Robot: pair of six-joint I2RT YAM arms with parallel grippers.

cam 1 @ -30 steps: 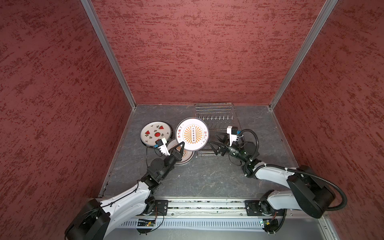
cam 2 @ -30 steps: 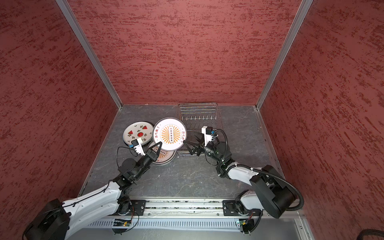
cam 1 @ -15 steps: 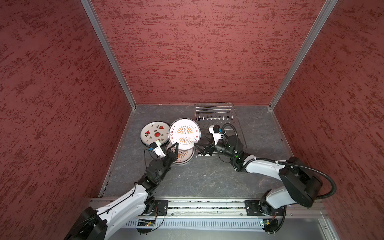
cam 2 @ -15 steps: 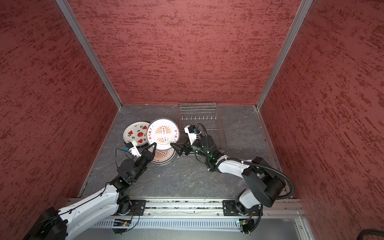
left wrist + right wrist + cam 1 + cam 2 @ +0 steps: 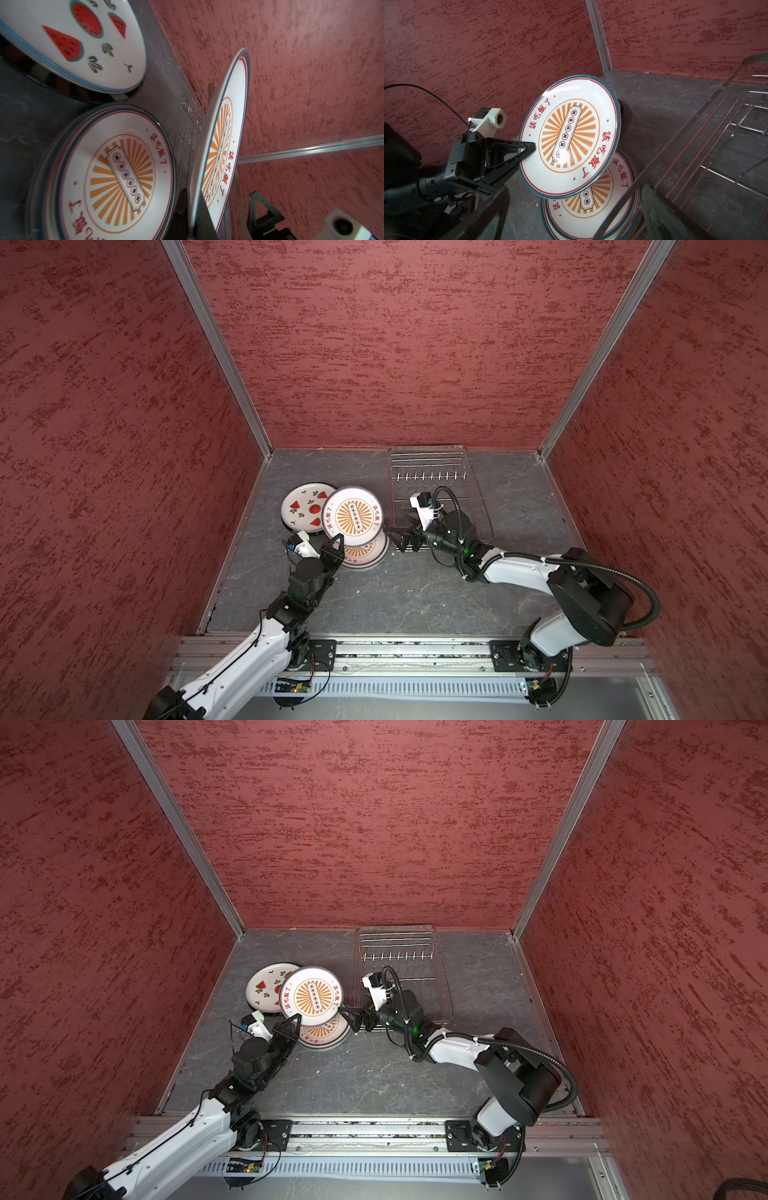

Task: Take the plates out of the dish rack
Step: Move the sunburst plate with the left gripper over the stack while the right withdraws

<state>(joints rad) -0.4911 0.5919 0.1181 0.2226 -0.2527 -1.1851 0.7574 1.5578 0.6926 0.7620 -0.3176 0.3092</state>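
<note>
The left gripper goes down next and lays the tilted sunburst plate onto the stack of like plates to release its rim, since that stack lies below the gripper.
My left gripper (image 5: 337, 542) is shut on the near rim of a sunburst plate (image 5: 353, 516), holding it tilted above a stack of like plates (image 5: 365, 556) on the floor. The left wrist view shows that rim pinched between the jaws, with the plate (image 5: 224, 145) seen almost edge-on. My right gripper (image 5: 395, 534) stands open just right of the held plate's edge, at the front left corner of the dish rack (image 5: 432, 477). No plate stands in the rack. A pile of watermelon plates (image 5: 303, 506) lies left of the held one, partly under it.
The rack's wire side (image 5: 716, 155) runs close beside my right gripper's fingers (image 5: 654, 209). Red walls enclose the grey floor (image 5: 415, 597) on three sides. The left wall's metal post (image 5: 257, 435) stands behind the watermelon plates.
The left gripper has carried the sunburst plate leftward and lower, over the stack. The right gripper has followed it left, away from the rack's middle, staying open.
</note>
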